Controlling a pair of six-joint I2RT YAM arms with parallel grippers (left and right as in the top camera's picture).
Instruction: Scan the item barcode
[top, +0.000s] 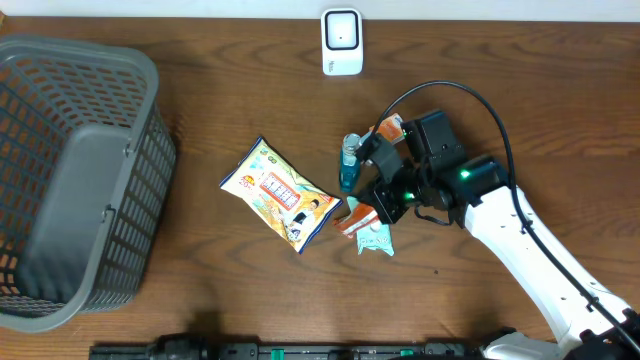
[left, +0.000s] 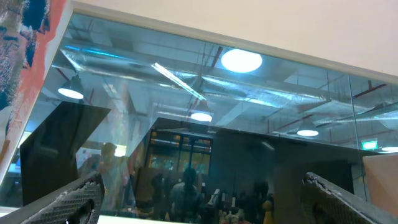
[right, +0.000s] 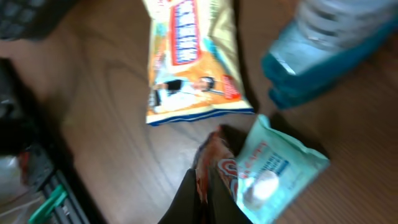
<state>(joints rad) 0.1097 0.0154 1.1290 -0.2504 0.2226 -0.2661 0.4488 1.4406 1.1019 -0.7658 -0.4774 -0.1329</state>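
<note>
The red-orange packet is lying across the teal wipes, so my right gripper should next move away from the yellow snack bag and let go of the red-orange packet's edge (top: 361, 219) (right: 216, 166).
My right gripper (right: 204, 186) is shut on the edge of a red-orange packet (right: 219, 160), which lies low over the wooden table. In the overhead view the right gripper (top: 378, 203) sits at table centre over that red-orange packet (top: 356, 219). A pale teal wipes packet (right: 277, 167) lies against it. A white barcode scanner (top: 341, 42) stands at the table's far edge. My left gripper (left: 202, 190) points up at a ceiling and glass wall, its fingers (left: 71, 200) wide apart with nothing between them; it is out of the overhead view.
A yellow snack bag (top: 280, 195) lies left of the right gripper, and a teal bottle (top: 348, 163) lies beside it. Another orange pack (top: 388, 128) sits behind the wrist. A grey plastic basket (top: 40, 70) fills the table's left side.
</note>
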